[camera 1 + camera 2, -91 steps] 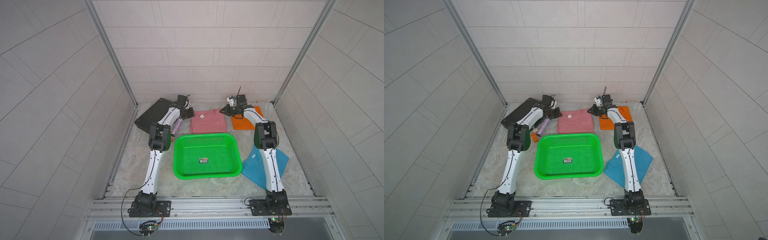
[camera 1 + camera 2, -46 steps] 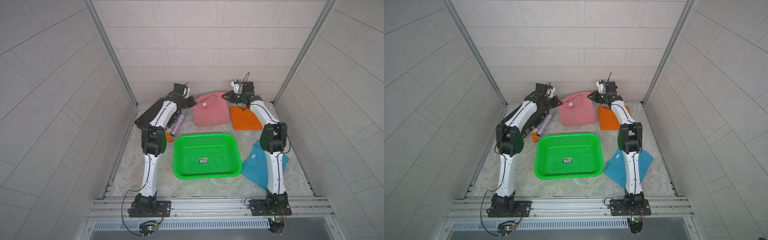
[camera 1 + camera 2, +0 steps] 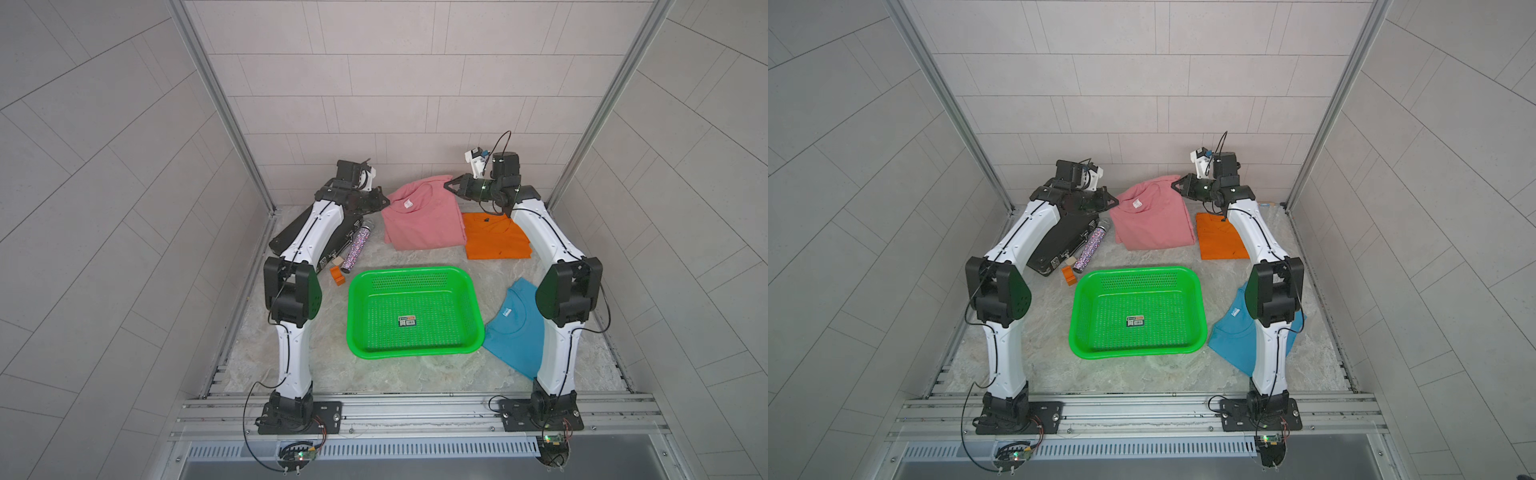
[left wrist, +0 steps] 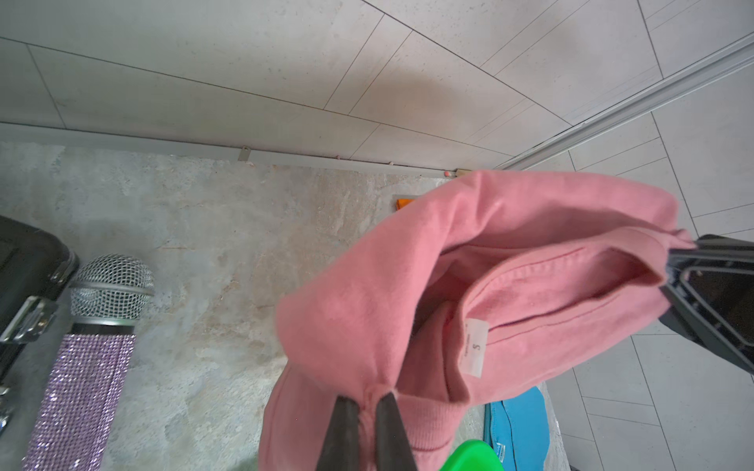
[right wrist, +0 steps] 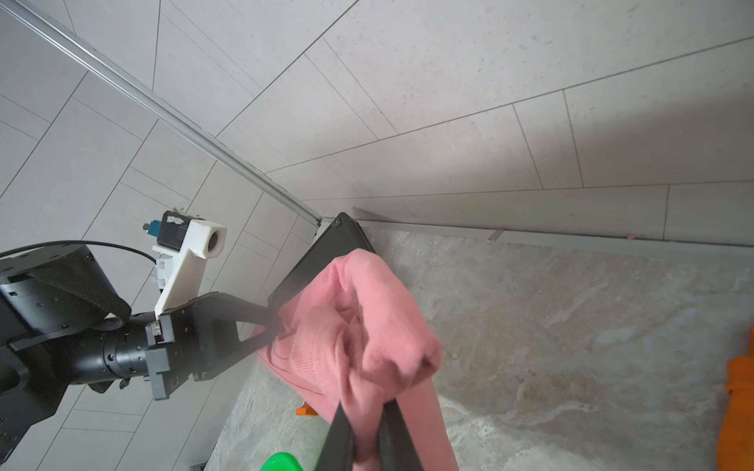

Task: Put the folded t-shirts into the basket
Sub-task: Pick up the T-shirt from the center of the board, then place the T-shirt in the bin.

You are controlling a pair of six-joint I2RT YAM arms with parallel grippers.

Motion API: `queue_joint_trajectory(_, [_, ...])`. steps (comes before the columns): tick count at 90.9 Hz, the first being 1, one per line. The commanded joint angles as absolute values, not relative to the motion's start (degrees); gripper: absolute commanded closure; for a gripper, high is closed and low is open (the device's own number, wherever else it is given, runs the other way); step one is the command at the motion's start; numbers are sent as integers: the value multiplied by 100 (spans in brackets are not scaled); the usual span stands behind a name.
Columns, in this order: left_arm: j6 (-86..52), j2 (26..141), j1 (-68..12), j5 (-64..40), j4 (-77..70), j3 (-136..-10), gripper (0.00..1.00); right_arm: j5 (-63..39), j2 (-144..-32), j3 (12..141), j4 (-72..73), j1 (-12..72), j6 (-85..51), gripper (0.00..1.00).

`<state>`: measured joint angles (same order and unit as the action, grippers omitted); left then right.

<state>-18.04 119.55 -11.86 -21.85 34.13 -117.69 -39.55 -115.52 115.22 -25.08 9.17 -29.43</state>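
My left gripper will move back over the basket's far corner [image 3: 372,288] by the orange block, go down and let go of the pink t-shirt's collar, because the bottom of the basket is open.
The pink t-shirt [image 3: 419,220] [image 3: 1152,224] hangs by its far edge at the back of the table, its near edge clear of the surface. My left gripper [image 3: 386,203] [image 4: 369,401] is shut on its left collar corner. At the other corner my right gripper [image 3: 446,185] [image 5: 365,407] is shut on a bunch of the pink cloth [image 5: 367,326]. An orange t-shirt [image 3: 494,237] lies folded to the right of it. A teal t-shirt [image 3: 515,332] lies partly under my right arm. The green basket [image 3: 411,272] [image 3: 1133,272] stands in the middle with only a sticker inside.
A flat black case [image 3: 282,241] lies at the back left under my left arm. Next to it are a glittery microphone [image 3: 359,245] [image 4: 110,285] and a small orange block [image 3: 337,275]. Tiled walls close in the back and both sides.
Both grippers have risen from table level with the pink t-shirt's far corners. The shirt's back edge has come up off the table, and its front has lifted off too.
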Motion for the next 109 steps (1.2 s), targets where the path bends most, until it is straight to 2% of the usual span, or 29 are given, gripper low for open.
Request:
queue_joint_trajectory(1, [-1631, 11393, -1077, -2346, 3584, -11484, 100, -3874, -10932, 11204, -2373, 975, -2911, 99])
queue_joint_trajectory(45, [-1444, 9488, -1035, -2971, 4985, -9994, 100, -3044, -8492, 8497, -2320, 1804, -3311, 100])
queue_joint_trajectory(73, [-1531, 8506, -1089, -3435, 5615, -8726, 100, -2459, -6718, 6425, -1993, 2438, -4142, 100])
queue_joint_trajectory(90, [-1598, 8215, -1225, -3487, 5626, -7622, 100, -2175, -6248, 5433, -1908, 2664, -4348, 100])
queue_joint_trajectory(109, [-1760, 8085, -1344, -3376, 5288, -6676, 100, -2024, -6219, 4647, -1576, 2673, -4441, 100])
